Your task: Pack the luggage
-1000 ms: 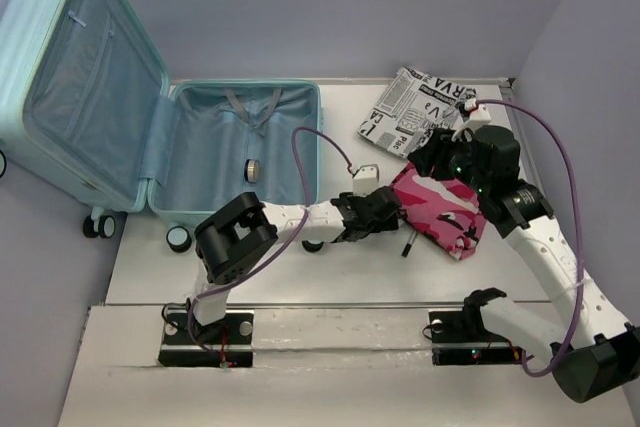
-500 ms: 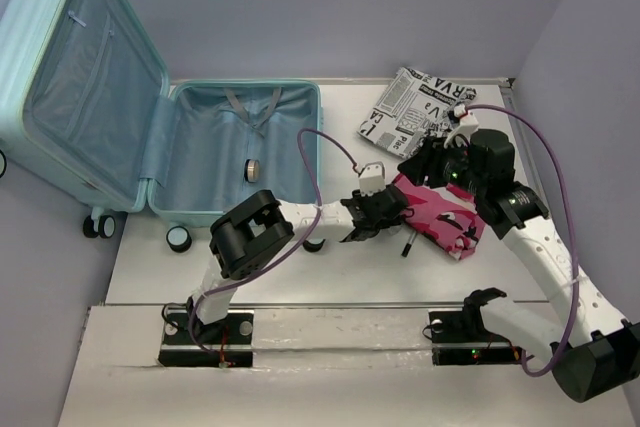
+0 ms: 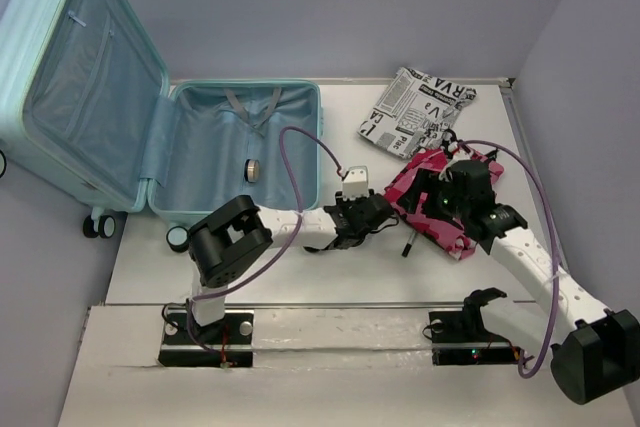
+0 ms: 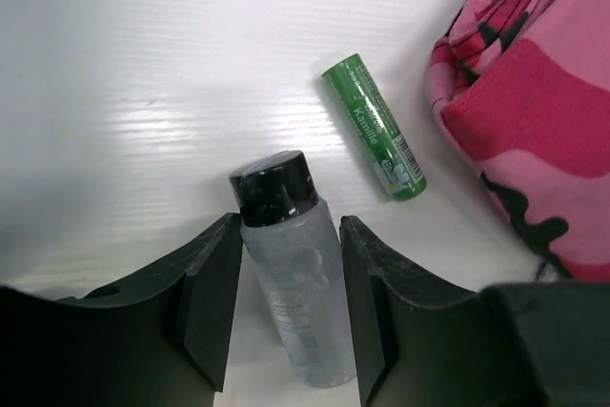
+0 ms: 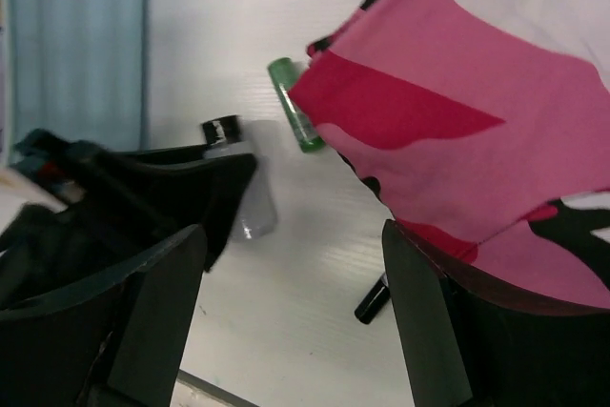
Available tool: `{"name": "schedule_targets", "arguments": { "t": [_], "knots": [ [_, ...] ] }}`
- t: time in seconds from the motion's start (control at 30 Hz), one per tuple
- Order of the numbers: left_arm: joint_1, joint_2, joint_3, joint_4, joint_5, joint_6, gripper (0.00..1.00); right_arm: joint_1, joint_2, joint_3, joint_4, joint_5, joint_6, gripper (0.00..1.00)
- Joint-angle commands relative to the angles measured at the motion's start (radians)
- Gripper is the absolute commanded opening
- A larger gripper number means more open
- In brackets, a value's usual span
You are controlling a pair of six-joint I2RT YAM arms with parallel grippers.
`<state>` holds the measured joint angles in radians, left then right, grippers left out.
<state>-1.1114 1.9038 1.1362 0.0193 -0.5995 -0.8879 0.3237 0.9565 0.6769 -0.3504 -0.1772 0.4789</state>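
I should lift my left gripper over the luggage's rim and let go of the bottle from above the luggage base, because the base is to the gripper's left in the top view.
The pale aqua luggage lies open at the left, its lid leaning to the left. My left gripper is low on the table right of the luggage. In the left wrist view its jaws are closed around a clear bottle with a black cap, lying on the table. A green lip-balm tube lies just beyond it, beside a pink camouflage cloth. My right gripper is wide open and empty, hovering at the cloth's edge.
A newsprint-pattern pouch lies at the back right. A small round object sits in the luggage base. A black pen lies by the cloth's near edge. Walls stand close behind and at the right.
My right arm has come down and nearer, over the pink cloth. My left gripper has shifted slightly left and nearer, onto the bottle.
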Motion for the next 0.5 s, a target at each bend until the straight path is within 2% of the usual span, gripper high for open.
{"name": "schedule_targets", "arguments": {
  "t": [0.0, 0.13, 0.27, 0.3, 0.4, 0.47],
  "knots": [
    [-0.018, -0.224, -0.041, 0.001, -0.118, 0.085, 0.06, -0.002, -0.029, -0.022, -0.033, 0.114, 0.084, 0.8],
    [0.019, -0.486, -0.067, 0.001, -0.146, 0.194, 0.06, 0.009, 0.019, -0.039, -0.065, 0.087, 0.107, 0.73],
    [0.201, -0.678, -0.093, -0.016, -0.045, 0.205, 0.07, 0.031, 0.025, -0.057, -0.067, 0.107, 0.141, 0.67],
    [0.305, -0.731, -0.111, -0.016, 0.014, 0.202, 0.07, 0.031, 0.028, -0.06, -0.073, 0.116, 0.145, 0.66],
    [0.482, -0.773, -0.13, -0.051, 0.064, 0.193, 0.07, 0.041, 0.054, -0.074, -0.081, 0.128, 0.156, 0.66],
    [0.545, -0.767, -0.138, -0.067, 0.058, 0.179, 0.1, 0.041, 0.07, -0.089, -0.082, 0.148, 0.162, 0.66]
  ]
}}
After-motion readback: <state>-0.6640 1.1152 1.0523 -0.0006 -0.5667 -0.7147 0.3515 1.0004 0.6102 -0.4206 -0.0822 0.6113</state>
